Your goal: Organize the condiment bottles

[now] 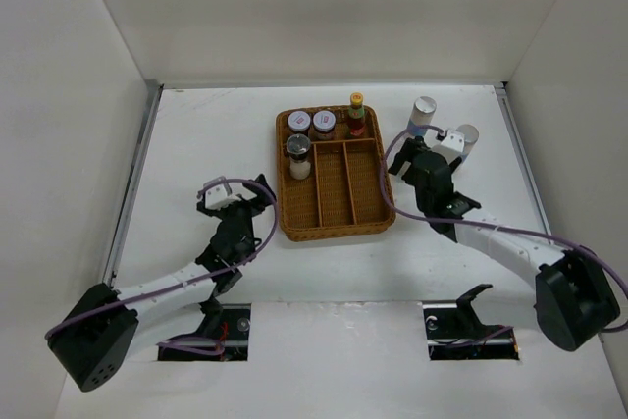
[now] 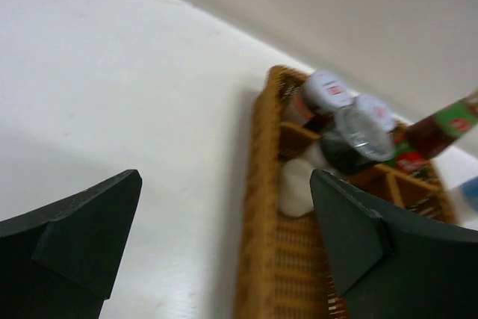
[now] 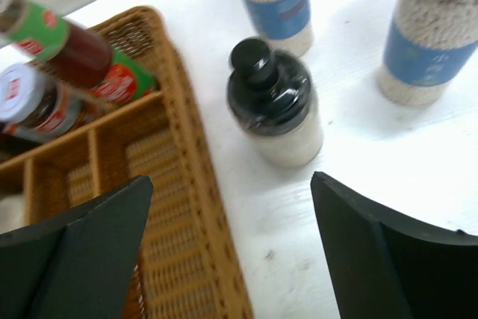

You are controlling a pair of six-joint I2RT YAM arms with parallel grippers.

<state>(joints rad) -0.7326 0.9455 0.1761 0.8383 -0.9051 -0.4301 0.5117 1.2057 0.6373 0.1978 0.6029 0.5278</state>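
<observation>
I should move my right gripper outward and down around the white bottle's black cap (image 3: 268, 89), which is outward and below it, because this bottle is still standing outside the tray.
The brown wicker tray (image 1: 334, 218) holds two pink-white-lidded jars (image 1: 300, 122) (image 1: 324, 123), the yellow-capped dark sauce bottle (image 1: 356, 115) and the grey-lidded jar (image 1: 298, 150) at its far end. Two silver-capped blue-labelled shakers (image 1: 423, 115) (image 1: 466, 139) stand on the table right of the tray. The black-capped white bottle (image 3: 275, 106) stands beside the tray's right wall, just ahead of my open, empty right gripper (image 3: 231, 184); the top view hides it. My left gripper (image 2: 225, 177) is open and empty over the table, just left of the tray (image 2: 261, 207).
White walls enclose the table on the left, back and right. In the top view my right gripper (image 1: 402, 156) sits between the tray and the shakers, and my left gripper (image 1: 260, 193) is just left of the tray. The tray's middle and right long front compartments hold nothing.
</observation>
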